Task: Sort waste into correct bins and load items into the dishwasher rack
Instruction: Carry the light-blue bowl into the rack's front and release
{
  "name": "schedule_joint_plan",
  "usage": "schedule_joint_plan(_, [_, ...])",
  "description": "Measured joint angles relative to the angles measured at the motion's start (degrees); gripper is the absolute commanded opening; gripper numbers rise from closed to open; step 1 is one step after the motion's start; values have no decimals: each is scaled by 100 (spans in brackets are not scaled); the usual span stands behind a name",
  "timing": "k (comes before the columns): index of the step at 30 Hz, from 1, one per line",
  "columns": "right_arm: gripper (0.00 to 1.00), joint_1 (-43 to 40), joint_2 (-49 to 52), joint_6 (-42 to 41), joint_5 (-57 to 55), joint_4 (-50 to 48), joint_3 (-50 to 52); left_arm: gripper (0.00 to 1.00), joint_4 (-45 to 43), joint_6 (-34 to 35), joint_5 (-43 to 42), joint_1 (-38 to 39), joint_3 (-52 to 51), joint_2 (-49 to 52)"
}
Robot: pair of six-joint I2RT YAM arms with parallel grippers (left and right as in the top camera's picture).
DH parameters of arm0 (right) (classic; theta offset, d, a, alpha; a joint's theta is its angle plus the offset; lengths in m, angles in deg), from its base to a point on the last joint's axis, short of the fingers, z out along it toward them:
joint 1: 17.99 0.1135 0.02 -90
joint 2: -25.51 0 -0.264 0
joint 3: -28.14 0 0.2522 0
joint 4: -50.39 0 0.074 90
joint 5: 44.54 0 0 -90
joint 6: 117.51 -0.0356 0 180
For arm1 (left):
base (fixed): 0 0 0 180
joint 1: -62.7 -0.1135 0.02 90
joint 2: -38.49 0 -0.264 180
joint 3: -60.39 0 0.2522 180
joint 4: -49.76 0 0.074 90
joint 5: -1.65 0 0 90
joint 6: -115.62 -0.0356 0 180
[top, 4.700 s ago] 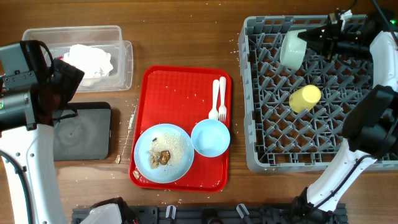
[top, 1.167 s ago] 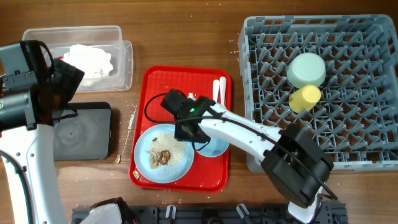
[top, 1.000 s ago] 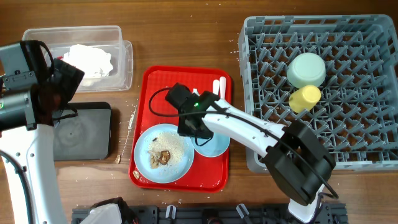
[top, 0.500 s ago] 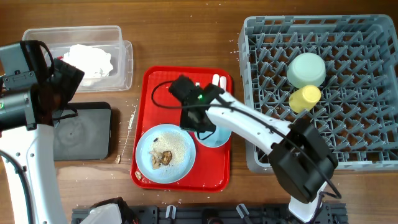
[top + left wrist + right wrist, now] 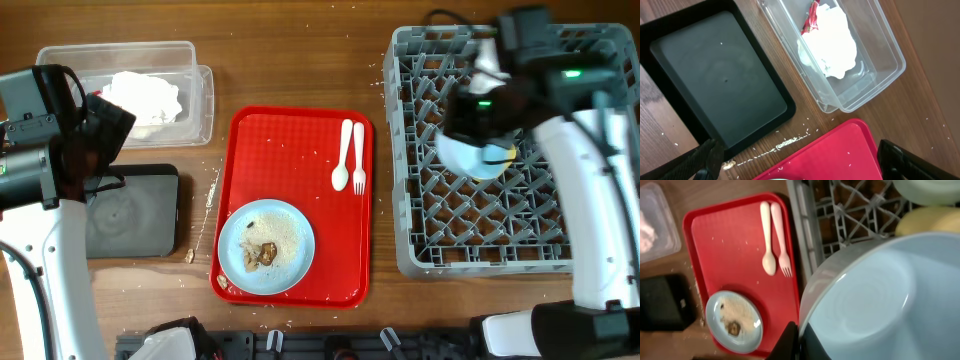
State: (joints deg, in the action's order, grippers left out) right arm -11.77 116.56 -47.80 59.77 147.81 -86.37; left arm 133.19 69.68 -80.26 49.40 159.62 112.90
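Note:
My right gripper lowers and draws back next, tilting the light blue bowl onto the rack's near end (image 5: 474, 213), where slots beside the yellow cup are empty.
My right gripper (image 5: 799, 341) is shut on the rim of the light blue bowl (image 5: 870, 300) and holds it tilted over the grey dishwasher rack (image 5: 420, 235). In the overhead view the bowl (image 5: 462, 152) hangs beside the yellow cup (image 5: 503, 160). The pale green bowl (image 5: 925, 189) and the cup (image 5: 932, 219) lie in the rack. The light blue plate (image 5: 265, 246) with brown scraps and crumbs sits on the red tray (image 5: 290, 150), near the white spoon (image 5: 341, 160) and fork (image 5: 358, 160). My left gripper (image 5: 800, 170) is open and empty above the tray's corner.
The clear tub (image 5: 195, 95) at the back left holds white napkins (image 5: 832, 45) and a red-and-white wrapper (image 5: 812, 15). The black tray (image 5: 135, 212) lies in front of it. Crumbs (image 5: 790, 142) are scattered on the wood between the black tray and the red tray.
My right gripper took the light blue bowl off the red tray and carried it right, over the rack. The plate shifted slightly. The left arm has not moved.

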Motion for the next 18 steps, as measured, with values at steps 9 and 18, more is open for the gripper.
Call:
schedule_joint_plan(9, [4,-2146,-31,3289,3495,710,1318,100,-2,0,0,0,0,0])
schedule_joint_plan(18, [4,-2240,-26,4168,4666,216,3158,100,-7,0,0,0,0,0])
